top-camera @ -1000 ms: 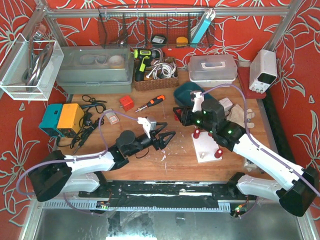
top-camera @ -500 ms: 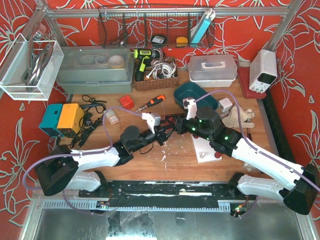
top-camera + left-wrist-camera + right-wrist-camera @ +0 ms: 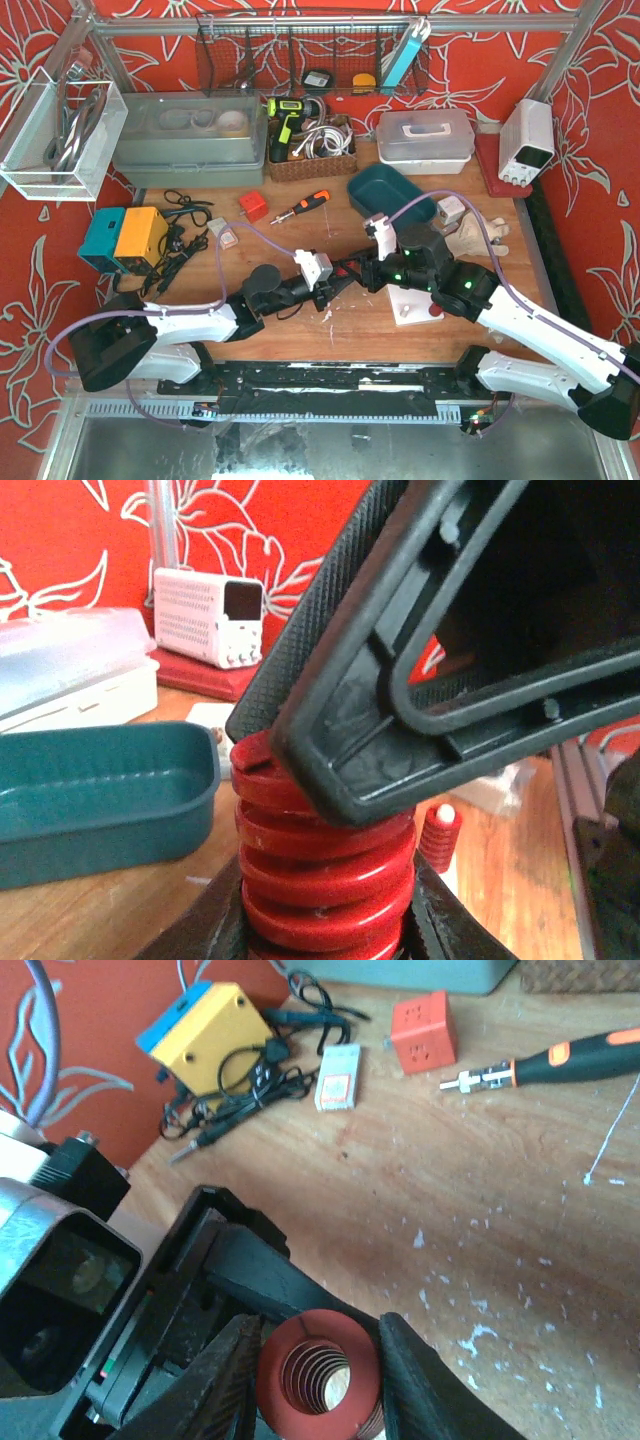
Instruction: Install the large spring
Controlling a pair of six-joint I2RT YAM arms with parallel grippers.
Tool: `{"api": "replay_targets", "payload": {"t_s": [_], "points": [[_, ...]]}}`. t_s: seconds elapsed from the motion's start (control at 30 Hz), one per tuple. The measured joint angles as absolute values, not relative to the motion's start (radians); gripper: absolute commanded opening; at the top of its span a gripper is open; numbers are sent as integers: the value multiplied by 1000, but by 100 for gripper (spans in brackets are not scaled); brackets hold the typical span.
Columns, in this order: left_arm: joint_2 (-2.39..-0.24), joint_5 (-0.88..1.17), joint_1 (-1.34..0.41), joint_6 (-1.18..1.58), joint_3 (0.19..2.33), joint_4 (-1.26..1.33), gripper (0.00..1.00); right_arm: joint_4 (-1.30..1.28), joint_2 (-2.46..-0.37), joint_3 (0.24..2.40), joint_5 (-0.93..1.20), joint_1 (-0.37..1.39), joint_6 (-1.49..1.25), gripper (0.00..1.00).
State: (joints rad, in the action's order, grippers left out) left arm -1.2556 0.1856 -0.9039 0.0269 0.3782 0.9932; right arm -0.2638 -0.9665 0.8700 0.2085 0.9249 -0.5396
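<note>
My right gripper should next tip downward and lower the spring onto the base plate's bare post, which stands below the gripper, to its right in the top view.
The large spring (image 3: 320,870), a thick red coil, hangs above the wood at mid-table (image 3: 350,271), gripped from both sides. My left gripper (image 3: 325,935) is shut on its lower coils, one black finger on each flank. My right gripper (image 3: 318,1380) is also shut on it, and the right wrist view looks down the spring's hollow end (image 3: 318,1375). The right gripper's finger covers the spring's top in the left wrist view. Just right of the grippers lies the white base plate (image 3: 408,303), where a small red spring (image 3: 440,835) sits on a post.
A teal tray (image 3: 390,192) stands behind the grippers. Back left lie an orange-handled screwdriver (image 3: 303,205), a red cube (image 3: 253,205), a small white block (image 3: 336,1077) and a yellow-and-blue box (image 3: 125,238) with black cables. A white power supply (image 3: 527,140) stands back right.
The right arm carried the spring left and forward to the left gripper. The left gripper, open a second ago, has shut on the spring. Both grippers now hold it.
</note>
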Motion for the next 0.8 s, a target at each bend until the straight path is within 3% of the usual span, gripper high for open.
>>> {"api": "replay_targets", "payload": {"t_s": [0.3, 0.63, 0.8], "points": [[-1252, 200, -918, -112, 364, 935, 0, -353, -960, 869, 233, 925, -433, 41], [-1250, 188, -916, -102, 364, 859, 0, -409, -1004, 870, 221, 921, -381, 51], [-1253, 186, -916, -89, 364, 853, 0, -419, -1034, 870, 216, 921, -372, 52]]}}
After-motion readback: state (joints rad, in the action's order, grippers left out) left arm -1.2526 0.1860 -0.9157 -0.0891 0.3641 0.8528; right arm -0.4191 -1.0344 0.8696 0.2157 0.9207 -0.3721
